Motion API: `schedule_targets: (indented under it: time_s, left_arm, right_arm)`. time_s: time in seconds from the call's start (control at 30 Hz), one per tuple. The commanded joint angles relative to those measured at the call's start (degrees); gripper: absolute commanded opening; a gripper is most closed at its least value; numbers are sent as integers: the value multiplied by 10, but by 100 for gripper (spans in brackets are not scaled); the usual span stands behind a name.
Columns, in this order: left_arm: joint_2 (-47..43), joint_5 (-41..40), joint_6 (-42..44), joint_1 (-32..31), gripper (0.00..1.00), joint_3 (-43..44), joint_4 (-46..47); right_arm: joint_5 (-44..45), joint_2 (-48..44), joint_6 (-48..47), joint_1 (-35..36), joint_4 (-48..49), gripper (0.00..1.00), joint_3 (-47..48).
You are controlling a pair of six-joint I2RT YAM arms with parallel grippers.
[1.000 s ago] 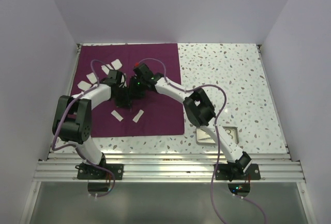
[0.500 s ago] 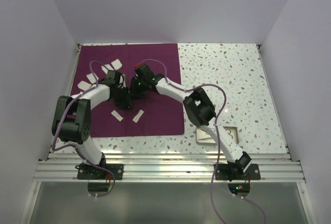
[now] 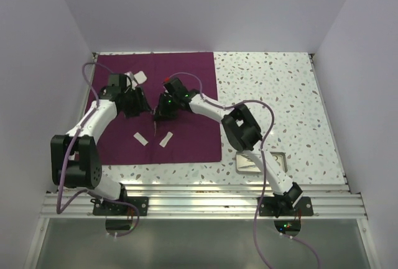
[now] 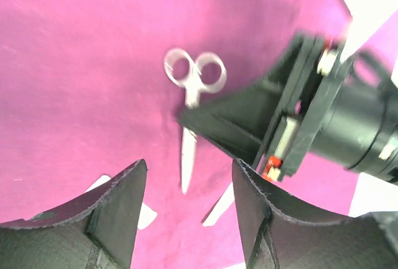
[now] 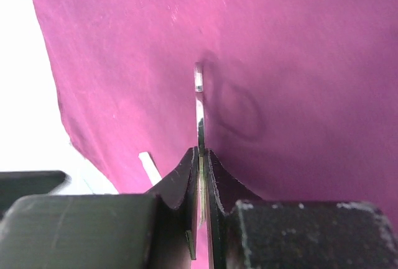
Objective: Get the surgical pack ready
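Observation:
I should lift my right gripper next, carry it back over the small steel tray [image 3: 278, 157] and lower it to let go of the scissors, because silver tools are already in the tray.
A plum-purple cloth [image 3: 186, 82] lies flat at the table's back left. Over its middle, my right gripper [image 3: 158, 113] is shut on silver scissors [image 4: 191, 79], which the right wrist view shows edge-on as a thin scissors blade [image 5: 199, 104] between the pressed fingers [image 5: 186, 169]. My left gripper [image 4: 189, 166] stands open just left of them with nothing between its fingers, the scissors' tip showing beyond the gap. White gauze pads [image 3: 140, 138] [image 3: 165, 139] lie on the cloth nearer me, and another gauze pad [image 3: 138, 77] lies at the back. A small steel tray [image 3: 278, 157] sits off the cloth, at the front right.
The speckled tabletop [image 3: 273, 95] stretches right of the cloth. White walls close in the left, back and right sides. The right arm's elbow [image 3: 239, 126] hangs over the cloth's right edge, and purple cables loop above both arms.
My left gripper opened, let go of the scissors and drew back to the left and away. My right gripper closed on the scissors and stays over the cloth's middle.

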Motion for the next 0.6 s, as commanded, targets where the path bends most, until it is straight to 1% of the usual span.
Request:
schedule_targets:
  time_s: [0.0,0.07,0.1,0.13,0.17,0.2,0.23,0.27,0.3,0.33,0.37,0.4,0.43,0.47,0.5,0.53,0.57]
  left_arm:
    - [-37,-50,-19,11,61,39,-20]
    - [-42,-71,-26,16,61,46,-27]
    - [-43,-78,-33,16,62,49,-29]
    - [-41,-87,-39,16,63,56,-36]
    - [-33,-109,-43,17,63,60,-43]
    - [-28,-114,-53,17,65,67,-50]
    - [-23,-128,-56,17,65,76,-62]
    - [-10,-142,-60,17,65,81,-67]
    - [-4,-149,-67,17,66,84,-77]
    - [1,-155,-70,17,66,89,-79]
    - [10,-170,-73,17,67,91,-82]
    - [14,-179,-85,17,67,93,-86]
    - [20,-192,-92,17,67,96,-97]
    - [30,-218,-101,17,67,98,-104]
    - [35,-232,-114,17,67,102,-110]
    - [42,-243,-119,17,67,111,-124]
    - [56,-259,-124,17,67,116,-129]
  right_arm:
    - [2,-105,35,-26,-26,0,-50]
    - [5,-149,59,-39,-23,0,-97]
    - [6,-196,68,-54,-24,0,-116]
    - [7,-221,78,-62,-31,0,-138]
    - [9,-246,101,-73,-31,0,-197]
    - [9,-311,118,-97,-27,0,-235]
    - [6,-340,136,-111,-8,0,-276]
    - [4,-377,168,-125,-3,0,-356]
    - [1,-439,180,-152,-3,0,-393]
    - [1,-477,189,-164,-9,0,-429]
    - [7,-512,197,-178,-19,0,-501]
    - [15,-548,217,-203,-27,0,-540]
    - [29,-631,231,-217,-35,0,-579]
    - [34,-671,246,-231,-36,0,-661]
    - [36,-717,281,-263,-36,0,-703]
    - [44,-796,295,-280,-38,0,-740]
    - [51,-840,311,-300,-49,0,-806]
